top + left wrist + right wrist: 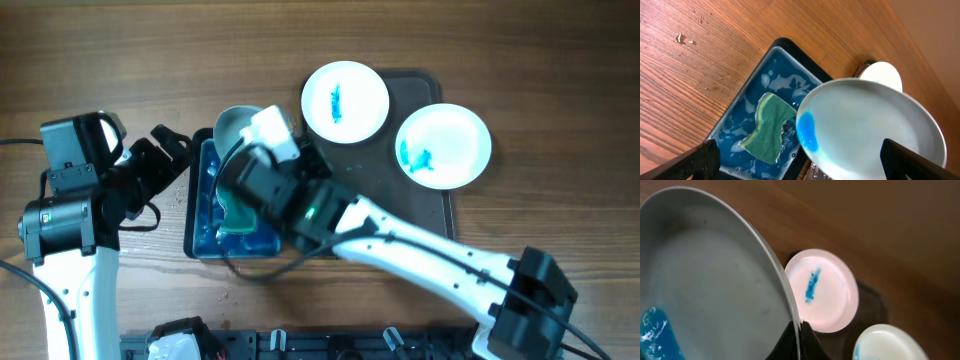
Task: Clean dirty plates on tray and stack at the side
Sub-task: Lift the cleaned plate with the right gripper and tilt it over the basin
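My right gripper next lifts across the tray (425, 200), then lowers the plate onto the bare wood beyond, to its right in the overhead view.
My right gripper (799, 332) is shut on the rim of a grey plate (710, 280) and holds it tilted over the blue water basin (203, 225). The plate (875, 130) has a blue smear at its lower edge. A green and yellow sponge (767, 127) lies in the basin's soapy water (747, 105). My left gripper (800, 170) is open and empty, at the basin's left side. Two white plates with blue stains (345, 100) (443, 145) lie on the dark tray (425, 200).
The wooden table (120, 60) surrounds the basin and tray. A few water drops (680, 37) lie on the wood left of the basin. A dark rack (330, 345) runs along the front edge.
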